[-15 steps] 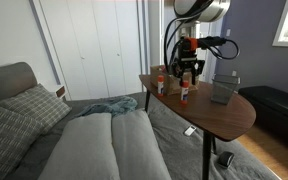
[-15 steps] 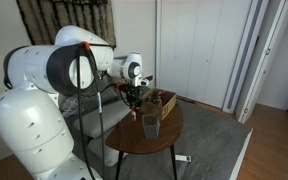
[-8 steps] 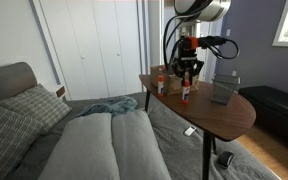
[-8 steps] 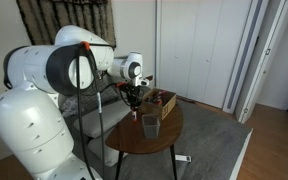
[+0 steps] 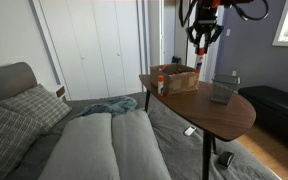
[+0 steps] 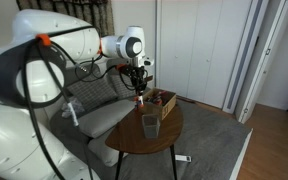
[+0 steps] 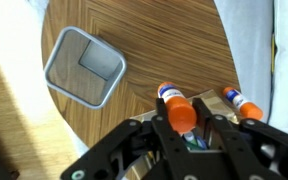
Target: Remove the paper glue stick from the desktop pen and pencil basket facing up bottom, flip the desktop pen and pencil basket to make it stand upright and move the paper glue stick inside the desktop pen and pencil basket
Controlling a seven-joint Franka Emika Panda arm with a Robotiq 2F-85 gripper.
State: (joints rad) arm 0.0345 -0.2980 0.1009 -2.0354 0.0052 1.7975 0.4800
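Note:
The basket is upright and empty. My gripper should therefore move sideways to the left in the wrist view next, over the basket's open top [image 7: 86, 66], to let go of the glue stick [image 7: 181, 116].
My gripper [image 5: 202, 38] is shut on the paper glue stick [image 7: 181, 116], a slim white stick with an orange cap, held upright well above the table. It also shows in an exterior view [image 6: 139, 99] below my fingers [image 6: 139, 86]. The grey mesh pen and pencil basket [image 5: 222, 91] stands upright, open end up, on the round wooden table [image 5: 199, 118]. It also shows in an exterior view [image 6: 150, 125] and in the wrist view [image 7: 84, 67], where it looks empty. The gripper [image 7: 180, 106] hangs beside the basket, over the bare table between it and the cardboard box.
A brown cardboard box [image 5: 176, 78] sits at the table's back edge, also shown in an exterior view [image 6: 165, 101]. Another orange-capped container [image 7: 240, 101] stands by it. A grey sofa [image 5: 94, 140] borders the table.
My gripper has risen from just above the table to well above it, carrying the glue stick up with it. The basket and box have not moved.

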